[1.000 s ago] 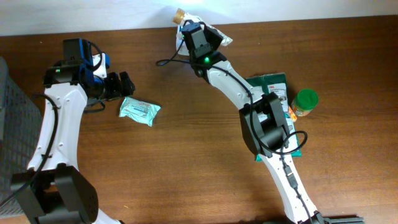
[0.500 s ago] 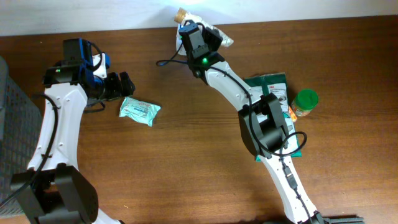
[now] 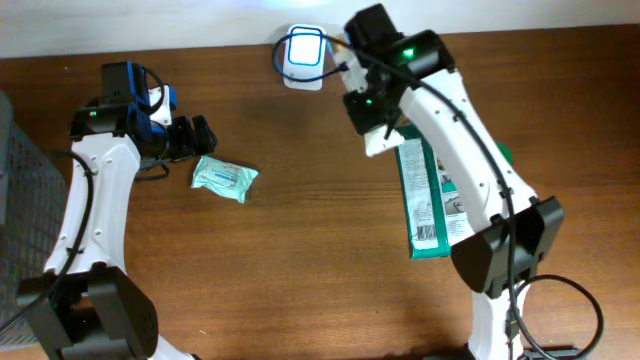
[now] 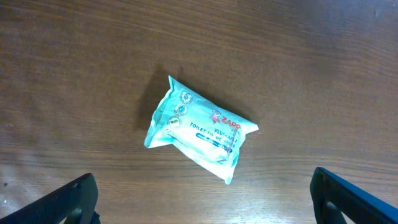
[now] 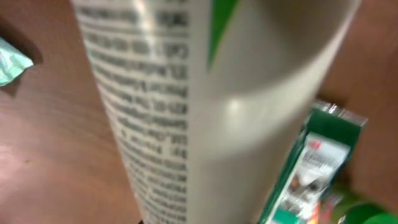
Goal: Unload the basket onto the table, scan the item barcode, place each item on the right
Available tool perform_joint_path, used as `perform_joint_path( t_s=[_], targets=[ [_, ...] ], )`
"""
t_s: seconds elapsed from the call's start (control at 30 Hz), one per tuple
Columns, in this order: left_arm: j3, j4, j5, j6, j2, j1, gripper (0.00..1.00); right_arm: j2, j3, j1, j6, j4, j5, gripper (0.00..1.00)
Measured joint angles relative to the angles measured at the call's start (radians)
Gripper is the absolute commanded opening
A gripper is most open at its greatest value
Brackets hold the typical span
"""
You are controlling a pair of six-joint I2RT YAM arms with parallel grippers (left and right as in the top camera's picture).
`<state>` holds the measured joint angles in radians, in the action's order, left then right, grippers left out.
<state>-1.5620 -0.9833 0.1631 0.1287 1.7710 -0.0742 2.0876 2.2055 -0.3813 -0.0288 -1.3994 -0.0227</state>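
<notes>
Next, my right gripper moves back and down, to the right in the overhead view, to the green packet's barcode side (image 3: 409,203). It releases the bottle there, since bare wood lies alongside.
A white bottle (image 5: 205,93) with printed text and a green mark fills the right wrist view, blurred and very close. From overhead its white end (image 3: 379,144) sticks out below my right gripper (image 3: 372,118), which is shut on it above the table, right of the scanner. The white scanner (image 3: 303,55) with a blue lit ring sits at the back edge. My left gripper (image 3: 200,136) hangs open just behind a pale green tissue pack (image 3: 225,179), which also shows in the left wrist view (image 4: 199,129) with nothing between the wide-apart fingers (image 4: 73,200).
A long green packet (image 3: 430,195) lies on the table under the right arm; it shows in the right wrist view as the green packet (image 5: 311,168). A green jar (image 5: 367,211) sits beside it. A dark grey basket (image 3: 18,210) stands at the left edge.
The right arm has swung from the back edge by the scanner to the right and nearer, carrying the white bottle; the scanner now shows uncovered. The left arm has not moved.
</notes>
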Motion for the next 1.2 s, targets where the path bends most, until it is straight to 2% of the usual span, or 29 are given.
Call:
perform_joint_path(
  t_s=[0.1, 0.2, 0.3, 0.47, 0.57, 0.67, 0.7, 0.8, 0.97, 1.0, 1.03, 1.1, 1.2],
  targets=[
    [0.0, 0.0, 0.0, 0.0, 0.0, 0.0, 0.99, 0.003, -0.161, 0.042, -0.043, -0.001, 0.075, 0.04],
    [0.0, 0.002, 0.0, 0.0, 0.0, 0.0, 0.99, 0.012, -0.392, 0.042, -0.054, 0.079, 0.101, 0.04],
    [0.0, 0.002, 0.0, 0.0, 0.0, 0.0, 0.99, 0.014, -0.541, 0.045, -0.108, 0.168, 0.109, 0.04],
    [0.0, 0.0, 0.0, 0.0, 0.0, 0.0, 0.99, 0.014, -0.689, 0.097, -0.155, 0.223, 0.111, 0.04],
    [0.0, 0.0, 0.0, 0.0, 0.0, 0.0, 0.99, 0.011, -0.694, 0.161, -0.155, 0.215, 0.099, 0.05],
    [0.0, 0.0, 0.0, 0.0, 0.0, 0.0, 0.99, 0.006, -0.699, 0.233, -0.151, 0.198, 0.095, 0.2],
    [0.0, 0.0, 0.0, 0.0, 0.0, 0.0, 0.99, 0.006, -0.705, 0.259, -0.155, 0.185, 0.092, 0.32],
    [0.0, 0.0, 0.0, 0.0, 0.0, 0.0, 0.99, 0.006, -0.706, 0.284, -0.125, 0.155, 0.095, 0.58],
    [0.0, 0.001, 0.0, 0.0, 0.0, 0.0, 0.99, 0.009, -0.465, 0.264, -0.09, 0.083, 0.189, 0.57],
    [0.0, 0.0, 0.0, 0.0, 0.0, 0.0, 0.99, 0.008, -0.392, 0.245, -0.087, 0.114, 0.255, 0.45],
    [0.0, 0.0, 0.0, 0.0, 0.0, 0.0, 0.99, 0.003, -0.383, 0.23, -0.087, 0.179, 0.314, 0.41],
    [0.0, 0.0, 0.0, 0.0, 0.0, 0.0, 0.99, 0.004, -0.377, 0.196, -0.129, 0.341, 0.399, 0.34],
    [0.0, 0.0, 0.0, 0.0, 0.0, 0.0, 0.99, 0.003, -0.402, 0.115, -0.22, 0.513, 0.446, 0.31]
  ],
)
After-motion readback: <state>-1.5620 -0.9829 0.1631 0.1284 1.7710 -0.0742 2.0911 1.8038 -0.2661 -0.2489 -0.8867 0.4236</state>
